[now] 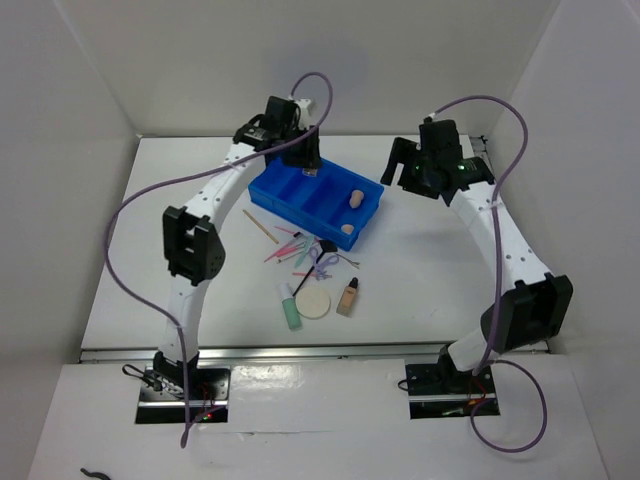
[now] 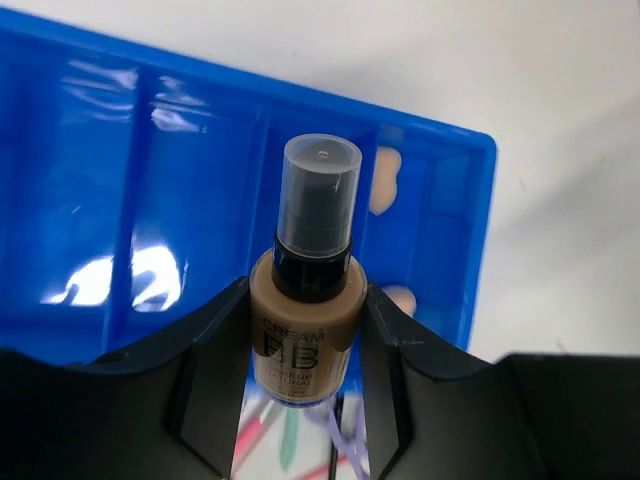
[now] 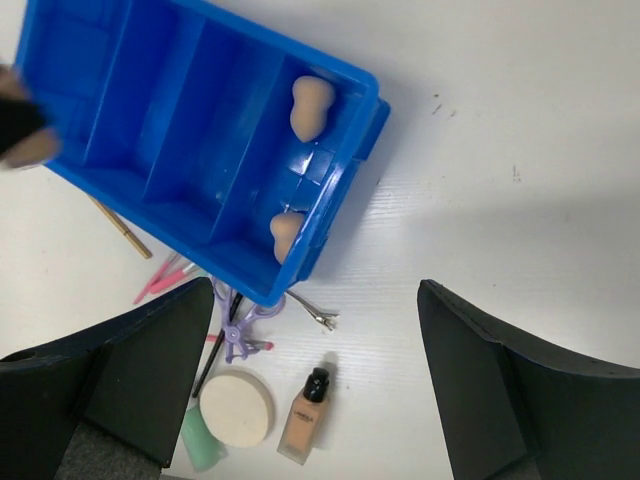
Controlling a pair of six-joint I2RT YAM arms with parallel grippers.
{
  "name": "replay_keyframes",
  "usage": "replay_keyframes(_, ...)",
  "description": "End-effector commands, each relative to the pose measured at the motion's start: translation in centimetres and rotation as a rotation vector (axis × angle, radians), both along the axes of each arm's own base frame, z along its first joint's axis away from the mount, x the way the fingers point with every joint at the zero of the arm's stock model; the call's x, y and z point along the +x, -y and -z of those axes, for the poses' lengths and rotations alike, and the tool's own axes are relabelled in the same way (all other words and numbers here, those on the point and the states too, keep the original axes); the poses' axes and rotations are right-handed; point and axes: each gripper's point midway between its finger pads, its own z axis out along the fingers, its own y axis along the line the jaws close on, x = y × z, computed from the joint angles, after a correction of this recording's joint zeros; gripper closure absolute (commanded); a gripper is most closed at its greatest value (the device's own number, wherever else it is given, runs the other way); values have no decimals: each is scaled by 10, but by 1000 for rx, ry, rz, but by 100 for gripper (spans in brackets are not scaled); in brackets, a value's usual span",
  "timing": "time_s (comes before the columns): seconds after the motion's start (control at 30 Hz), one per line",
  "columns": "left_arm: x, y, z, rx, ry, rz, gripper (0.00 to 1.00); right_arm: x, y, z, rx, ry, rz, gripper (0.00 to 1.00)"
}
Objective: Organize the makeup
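Note:
The section of the tray beside the sponges' section is empty, so my left gripper will next move down and toward the sponges and lower the beige dark-capped bottle (image 2: 305,300) into it.
My left gripper (image 1: 303,158) is shut on a beige dark-capped bottle (image 2: 305,300) and holds it over the back left part of the blue tray (image 1: 270,188). Two peach sponges (image 1: 354,200) (image 1: 347,229) lie in the tray's right compartment. On the table in front lie a second beige bottle (image 1: 348,297), a round cream puff (image 1: 314,302), a mint-green tube (image 1: 290,314), pink and green sticks (image 1: 287,248) and a black brush (image 1: 312,265). My right gripper (image 1: 408,166) is open and empty, high to the right of the tray.
A thin wooden stick (image 1: 260,226) lies left of the tray. A purple eyelash curler (image 3: 243,330) lies by the tray's front corner. White walls enclose the table at the back and sides.

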Motion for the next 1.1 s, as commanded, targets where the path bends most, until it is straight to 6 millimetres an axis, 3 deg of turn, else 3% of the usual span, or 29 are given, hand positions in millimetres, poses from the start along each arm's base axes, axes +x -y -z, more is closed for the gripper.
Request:
replay_keyframes(0.0,-2,25,28,31,-62,86,100,-19,16,-21,28,32,35,10)
replay_keyframes(0.2,2,42,80,40,-120,105,100,-36,32,-21,31,18,76,10)
replay_keyframes(0.3,-2,49,95,44,-149,124,100,-43,33,-11,31,-11,82,10)
replay_keyframes(0.4,-3,55,100,46,-151,122,91,-46,30,-10,51,-18,73,10)
replay_keyframes(0.43,-2,55,97,42,-143,122,77,-46,30,-10,51,-18,73,9)
replay_keyframes(0.53,-1,55,97,42,-143,122,61,-48,28,-2,52,-47,66,7)
replay_keyframes(0.57,-1,55,97,42,-143,122,49,-49,27,4,54,-66,60,4)
replay_keyframes(0.73,-1,54,76,39,-101,123,22,-45,16,19,95,-92,29,4)
replay_keyframes(0.83,-1,51,57,38,-61,124,16,-41,7,32,138,-120,15,4)
replay_keyframes(1.03,2,32,25,85,8,42,19,-23,-5,54,177,-147,-1,7)
replay_keyframes(1.07,2,27,10,90,38,20,19,-20,-8,57,184,-154,-9,9)
